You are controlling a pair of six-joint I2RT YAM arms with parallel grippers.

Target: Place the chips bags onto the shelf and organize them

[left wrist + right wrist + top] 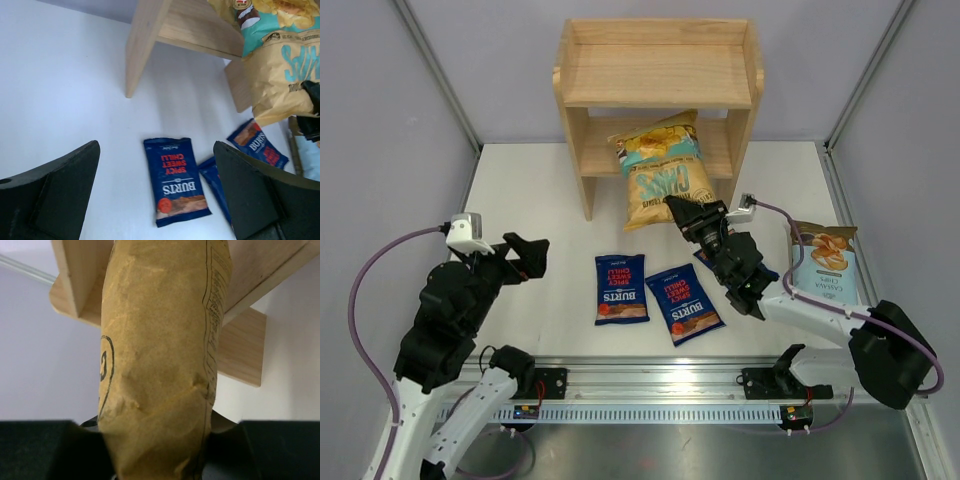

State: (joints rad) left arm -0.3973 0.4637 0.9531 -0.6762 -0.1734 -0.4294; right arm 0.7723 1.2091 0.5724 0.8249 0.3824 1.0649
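Note:
I will push my right gripper outward and to the left in the top view onto the shelf's lower level (600, 156) and let go, with the bottom end of the bag over the table.
The wooden shelf (660, 72) stands at the back centre. The large tan-and-teal chips bag (658, 165) leans out of its lower tier, top end inside and bottom end over the table. My right gripper (682, 212) is shut on the bag's bottom end; the right wrist view shows the tan bag (160, 370) between the fingers. Two dark blue Burts bags (621, 288) (684, 303) lie flat on the table. A third (259, 145) lies mostly under my right arm. The pale blue bag (823, 262) lies at the right. My left gripper (527, 256) is open and empty, left of the Burts bags.
The shelf's upper tier (658, 75) holds nothing. The enclosure walls (400, 110) close in both sides and the back. A metal rail (650, 375) runs along the table's near edge. A shelf leg (137, 55) stands on the table, beyond the nearest Burts bag in the left wrist view.

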